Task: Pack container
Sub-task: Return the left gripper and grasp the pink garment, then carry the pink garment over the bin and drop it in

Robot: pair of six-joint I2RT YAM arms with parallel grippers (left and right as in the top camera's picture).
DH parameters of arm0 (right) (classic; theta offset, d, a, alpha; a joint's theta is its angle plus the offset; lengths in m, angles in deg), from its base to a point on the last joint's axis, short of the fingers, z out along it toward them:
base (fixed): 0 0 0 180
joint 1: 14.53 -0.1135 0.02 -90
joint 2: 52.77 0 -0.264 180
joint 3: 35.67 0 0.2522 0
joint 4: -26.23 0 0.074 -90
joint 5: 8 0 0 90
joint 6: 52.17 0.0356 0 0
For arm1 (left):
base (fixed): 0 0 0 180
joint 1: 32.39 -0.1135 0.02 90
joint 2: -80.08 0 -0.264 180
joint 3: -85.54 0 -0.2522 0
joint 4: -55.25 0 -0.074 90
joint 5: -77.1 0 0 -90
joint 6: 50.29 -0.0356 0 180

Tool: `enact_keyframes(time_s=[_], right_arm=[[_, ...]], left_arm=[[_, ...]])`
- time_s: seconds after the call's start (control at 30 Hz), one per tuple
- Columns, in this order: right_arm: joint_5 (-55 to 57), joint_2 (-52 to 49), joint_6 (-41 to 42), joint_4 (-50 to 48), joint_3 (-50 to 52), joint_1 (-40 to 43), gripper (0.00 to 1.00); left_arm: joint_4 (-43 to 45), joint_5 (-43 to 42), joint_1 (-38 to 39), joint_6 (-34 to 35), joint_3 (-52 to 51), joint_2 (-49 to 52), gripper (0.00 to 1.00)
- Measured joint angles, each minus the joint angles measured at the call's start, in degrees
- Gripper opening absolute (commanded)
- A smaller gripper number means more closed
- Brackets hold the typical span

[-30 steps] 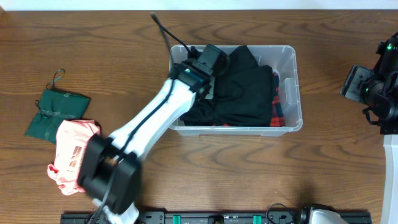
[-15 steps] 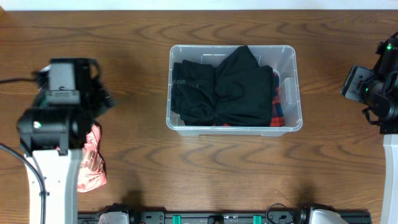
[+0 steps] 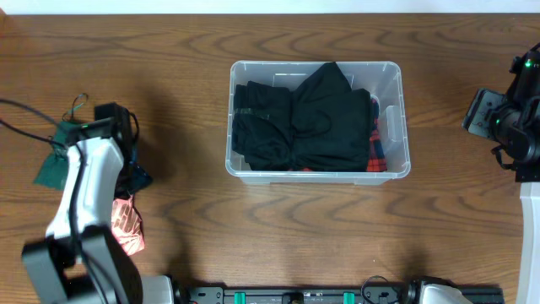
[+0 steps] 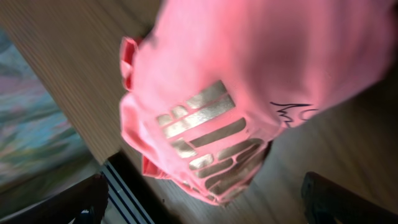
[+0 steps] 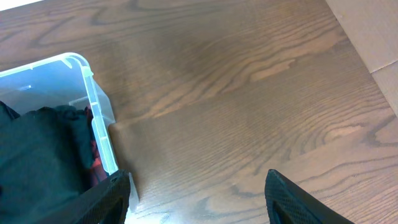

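Observation:
The left gripper lowers and closes next, since the pink garment has its striped end (image 3: 127, 225) (image 4: 210, 144) below that gripper's open fingers.
The clear plastic container (image 3: 400, 78) stands mid-table, holding folded black clothes (image 3: 304, 118) and a red-and-blue plaid piece (image 3: 377, 142) at its right end. Far to its left, my left gripper (image 3: 132, 174) hovers over a pink garment (image 3: 126, 230). In the left wrist view that pink garment (image 4: 249, 81), with metallic stripes, lies under the open left gripper (image 4: 205, 211), with nothing between its fingers. My right gripper (image 3: 484, 110) hangs open and empty to the right of the container. In the right wrist view the right gripper (image 5: 205, 205) is over bare wood beside the container's corner (image 5: 93, 106).
A dark green cloth (image 3: 52, 162) with a cord lies at the far left, beside the left arm. The table's front edge and a black rail (image 4: 127, 186) run close to the pink garment. Bare wood (image 3: 472, 211) shows around the container.
My left arm has swung from over the container to the far left and come down over the pink garment, its jaws opening wide. The right arm has not moved.

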Motion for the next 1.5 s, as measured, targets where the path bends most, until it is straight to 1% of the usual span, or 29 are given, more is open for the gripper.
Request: enact_keyframes(time_s=[0.13, 0.37, 0.43, 0.47, 0.5, 0.53, 0.57, 0.6, 0.67, 0.8, 1.0, 1.1, 1.17, 1.33, 1.5], right_arm=[[0.00, 0.00, -0.15, 0.00, 0.00, 0.00, 0.68], [0.00, 0.00, -0.17, -0.02, 0.00, 0.00, 0.68], [0.00, 0.00, -0.17, 0.00, 0.00, 0.00, 0.68], [0.00, 0.00, -0.17, 0.00, 0.00, 0.00, 0.68], [0.00, 0.00, -0.17, 0.00, 0.00, 0.00, 0.68], [0.00, 0.00, -0.17, 0.02, 0.00, 0.00, 0.68], [0.00, 0.00, -0.17, 0.02, 0.00, 0.00, 0.68], [0.00, 0.00, -0.17, 0.07, 0.00, 0.00, 0.68], [0.00, 0.00, -0.17, 0.07, 0.00, 0.00, 0.68], [0.00, 0.00, -0.17, 0.09, 0.00, 0.00, 0.68], [-0.07, 0.00, -0.20, 0.11, 0.00, 0.00, 0.67], [-0.13, 0.00, -0.20, 0.13, 0.00, 0.00, 0.68], [-0.15, 0.00, -0.22, 0.11, 0.00, 0.00, 0.67], [0.04, 0.00, -0.61, 0.13, 0.00, 0.00, 0.68], [0.11, 0.00, -0.61, 0.11, 0.00, 0.00, 0.68]], left_arm=[[3.06, 1.09, 0.00, 0.00, -1.38, 6.16, 0.99], [7.48, 1.97, -0.02, -0.02, -1.38, 12.66, 1.00], [8.33, 2.25, -0.11, -0.02, -1.38, 14.23, 0.96], [8.17, 2.71, -0.11, -0.02, -1.22, 14.64, 0.92], [8.26, 2.84, -0.24, 0.07, -1.20, 14.80, 0.83], [8.31, 2.99, -0.37, 0.24, -1.16, 15.10, 0.67], [8.46, 3.13, -0.57, 0.24, -1.16, 15.58, 0.56], [8.61, 3.45, -0.79, -0.07, -1.14, 16.13, 0.48], [8.63, 4.07, -1.20, -0.07, -1.14, 17.33, 0.43], [8.41, 5.05, -1.66, -0.04, -1.14, 17.81, 0.06], [4.87, 4.92, -1.42, -0.07, -0.42, 17.81, 0.06], [1.79, 3.50, -0.11, -0.26, 1.88, 17.05, 0.06], [1.03, 1.95, 1.68, -1.31, 3.85, 14.64, 0.06], [1.44, -5.03, 7.58, -4.50, 9.25, 1.27, 0.06], [8.68, -14.53, 14.27, -10.14, 11.76, -13.97, 0.06]])
